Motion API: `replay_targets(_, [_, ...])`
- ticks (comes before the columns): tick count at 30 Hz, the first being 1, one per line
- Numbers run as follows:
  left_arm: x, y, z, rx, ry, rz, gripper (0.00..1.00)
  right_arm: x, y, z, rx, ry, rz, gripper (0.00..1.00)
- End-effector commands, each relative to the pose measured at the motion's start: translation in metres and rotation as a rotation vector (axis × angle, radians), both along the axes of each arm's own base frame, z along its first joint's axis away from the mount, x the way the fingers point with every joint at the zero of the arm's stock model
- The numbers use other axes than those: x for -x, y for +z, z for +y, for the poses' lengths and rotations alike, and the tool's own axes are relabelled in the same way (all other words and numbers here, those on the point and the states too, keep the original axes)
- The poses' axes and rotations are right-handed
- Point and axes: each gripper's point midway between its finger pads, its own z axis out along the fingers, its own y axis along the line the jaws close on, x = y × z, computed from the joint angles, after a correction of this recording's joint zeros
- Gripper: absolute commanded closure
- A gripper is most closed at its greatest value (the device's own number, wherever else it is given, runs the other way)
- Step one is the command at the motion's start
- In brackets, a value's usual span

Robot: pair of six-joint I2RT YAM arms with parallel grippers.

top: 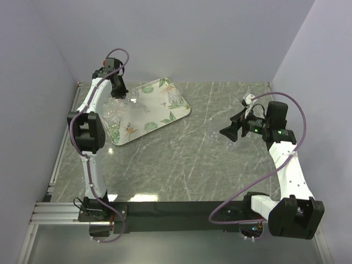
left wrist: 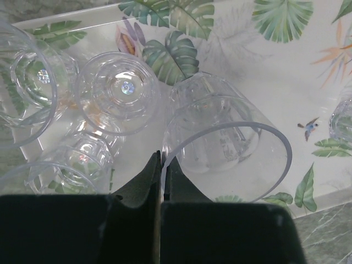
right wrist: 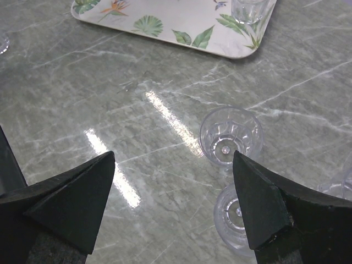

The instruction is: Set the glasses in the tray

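The tilted glass hangs just above bare tray beside the crowded glasses. My left gripper needs to lower it slightly away from them next, then let go of its rim.
The leaf-printed tray [top: 159, 116] lies at the back left. My left gripper [top: 121, 91] hangs over its far left end, shut on the rim of a clear glass [left wrist: 220, 137] that is tilted just above the tray [left wrist: 264, 77]; my left gripper's tips [left wrist: 160, 159] pinch that rim. Several more glasses [left wrist: 118, 91] stand crowded at that end. One glass [top: 176, 99] stands at the tray's right end. My right gripper [top: 231, 133] is open and empty above the table; in the right wrist view its right finger [right wrist: 173, 157] sits by two glasses, one [right wrist: 230, 135] farther and one [right wrist: 236, 217] nearer.
Grey marble tabletop with white walls on three sides. A further glass [right wrist: 338, 187] shows at the right edge of the right wrist view, and a glass rim [right wrist: 3, 41] at its left edge. The tray's corner [right wrist: 181, 27] lies beyond the loose glasses.
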Motion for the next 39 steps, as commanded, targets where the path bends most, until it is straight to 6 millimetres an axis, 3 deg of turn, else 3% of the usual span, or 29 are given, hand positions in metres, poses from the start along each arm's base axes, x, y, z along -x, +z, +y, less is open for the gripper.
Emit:
replay_targets(1, [-0.019,0.012,0.0,0.002,-0.01,-0.062,1.0,0.0,0.007,-0.001,-0.004,0.004,-0.026,0.06])
replay_targets(11, [-0.029,0.0,0.003,0.0,0.002,-0.047,0.96,-0.001,0.005,-0.002,-0.001,-0.001,-0.023,0.06])
replay_targets(15, [-0.03,-0.003,0.005,0.0,0.007,-0.044,0.89,-0.001,0.006,-0.002,-0.003,-0.003,-0.022,0.06])
replay_targets(16, [-0.03,-0.002,0.004,0.006,0.006,-0.046,0.87,-0.002,0.005,-0.002,-0.002,-0.005,-0.019,0.06])
replay_targets(19, [-0.032,0.004,0.002,0.02,0.006,-0.062,0.67,-0.003,0.005,-0.003,0.001,-0.01,-0.02,0.06])
replay_targets(21, [-0.032,0.009,0.001,0.026,0.006,-0.068,0.62,-0.003,0.004,-0.003,0.001,-0.01,-0.017,0.06])
replay_targets(24, [-0.033,0.025,-0.003,0.045,-0.006,-0.097,0.57,-0.003,0.005,-0.005,0.006,-0.015,-0.024,0.06])
replay_targets(30, [-0.024,0.098,-0.012,0.105,-0.031,-0.263,0.46,0.0,0.005,-0.009,0.04,-0.017,-0.047,0.06])
replay_targets(34, [0.018,0.141,-0.014,0.145,-0.047,-0.355,0.39,0.005,0.002,-0.013,0.086,-0.025,-0.048,0.06])
replay_targets(36, [0.036,0.151,-0.013,0.157,-0.053,-0.39,0.35,0.006,0.0,-0.017,0.122,-0.023,-0.05,0.06])
replay_targets(37, [0.047,0.135,-0.011,0.155,-0.049,-0.375,0.3,0.008,-0.008,-0.021,0.144,-0.039,-0.014,0.06])
replay_targets(38, [0.065,0.159,-0.009,0.162,-0.051,-0.438,0.28,0.008,-0.011,-0.023,0.16,-0.045,0.001,0.06])
replay_targets(39, [0.075,0.161,-0.009,0.169,-0.061,-0.457,0.27,0.006,-0.012,-0.025,0.178,-0.044,0.007,0.06])
